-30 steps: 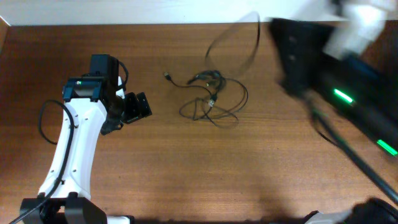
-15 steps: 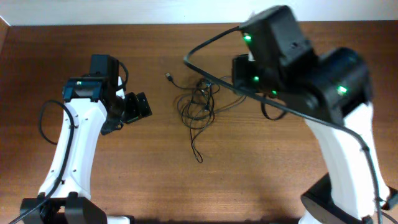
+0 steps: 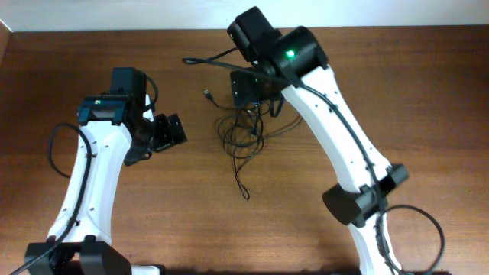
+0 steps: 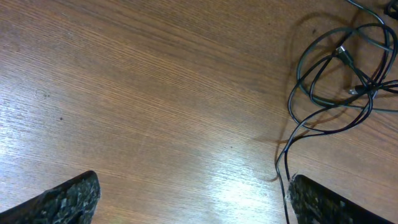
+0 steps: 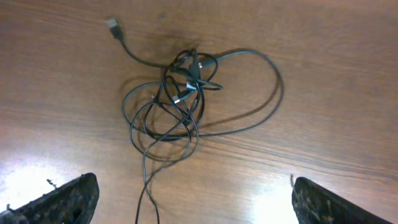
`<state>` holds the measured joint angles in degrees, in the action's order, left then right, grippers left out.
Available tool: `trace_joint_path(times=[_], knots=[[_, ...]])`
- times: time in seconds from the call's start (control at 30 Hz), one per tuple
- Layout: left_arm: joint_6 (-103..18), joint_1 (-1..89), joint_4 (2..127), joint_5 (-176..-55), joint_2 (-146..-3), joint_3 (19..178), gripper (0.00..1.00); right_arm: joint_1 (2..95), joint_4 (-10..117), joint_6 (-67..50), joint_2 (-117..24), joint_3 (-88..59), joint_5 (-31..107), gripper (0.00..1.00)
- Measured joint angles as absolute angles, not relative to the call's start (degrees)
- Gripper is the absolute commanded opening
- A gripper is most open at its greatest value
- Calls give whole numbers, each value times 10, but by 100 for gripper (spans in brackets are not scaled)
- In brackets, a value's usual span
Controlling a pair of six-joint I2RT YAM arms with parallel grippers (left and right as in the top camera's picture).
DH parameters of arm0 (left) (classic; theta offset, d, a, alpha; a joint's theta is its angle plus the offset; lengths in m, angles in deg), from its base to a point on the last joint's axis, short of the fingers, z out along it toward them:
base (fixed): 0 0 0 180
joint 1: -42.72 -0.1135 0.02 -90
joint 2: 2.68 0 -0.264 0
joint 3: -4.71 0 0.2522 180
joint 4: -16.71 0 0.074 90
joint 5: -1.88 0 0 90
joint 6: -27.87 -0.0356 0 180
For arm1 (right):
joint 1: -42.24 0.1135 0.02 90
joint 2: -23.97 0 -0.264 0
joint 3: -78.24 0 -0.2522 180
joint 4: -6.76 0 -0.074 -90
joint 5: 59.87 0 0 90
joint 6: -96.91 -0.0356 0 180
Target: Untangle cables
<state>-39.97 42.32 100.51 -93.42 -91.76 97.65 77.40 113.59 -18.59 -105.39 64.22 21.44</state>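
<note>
The right gripper comes down onto the cable's black USB plug [image 5: 194, 70] next. The plug lies below it in the tangle, midway between the open fingers.
The cables [image 3: 244, 126] lie in one loose black tangle on the wooden table at centre back. A single tail [image 3: 241, 183] runs toward the front, and a plug [image 3: 207, 94] sticks out at the back left. My right gripper [image 3: 247, 88] hovers over the tangle's far side. In the right wrist view the right gripper [image 5: 194, 180] is open above the table, the cables [image 5: 189, 74] lie ahead of it, and two strands run between the fingers without touching them. My left gripper [image 3: 170, 131] is open to the left of the tangle. In the left wrist view the left gripper [image 4: 193, 180] holds nothing, with the cables [image 4: 339, 53] at upper right.
The right arm [image 3: 336, 137] stretches from the front right across to the back centre, and its thicker black wire [image 3: 206, 60] sticks out to the left behind the tangle. The left arm [image 3: 92, 176] stands at the left. A pale wall strip [image 3: 114, 15] borders the table's back edge.
The right arm has swung in from the right to above the tangle and its gripper has opened. The raised cable loop has dropped, and a tail now points to the front.
</note>
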Motion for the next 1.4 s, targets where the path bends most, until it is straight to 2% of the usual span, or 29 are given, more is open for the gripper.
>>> trace_joint_path(times=[0.1, 0.2, 0.4, 0.77, 0.83, 1.1, 1.17, 1.23, 1.4], knots=[[-400, 423, 1005, -934, -918, 977, 99, 746, 1122, -186, -1098, 642, 252, 67], [-400, 423, 1002, -934, -917, 977, 99, 728, 1117, -182, -1121, 642, 279, 58], [-400, 423, 995, -934, -917, 977, 99, 714, 1099, -162, -1166, 635, 320, 55], [-400, 423, 988, -934, -918, 977, 99, 714, 996, -149, -1169, 496, 320, 50], [-400, 423, 986, -934, -918, 977, 99, 714, 978, -149, -1169, 478, 320, 44], [-400, 423, 986, -934, -918, 977, 99, 714, 915, -143, -1169, 441, 323, 35], [-400, 423, 986, -934, -918, 977, 99, 714, 902, -141, -1169, 440, 324, 24], [-400, 423, 986, -934, -917, 977, 99, 714, 891, -141, -1169, 440, 327, 4], [-400, 423, 986, -934, -918, 977, 99, 713, 889, -141, -1169, 440, 326, 4]])
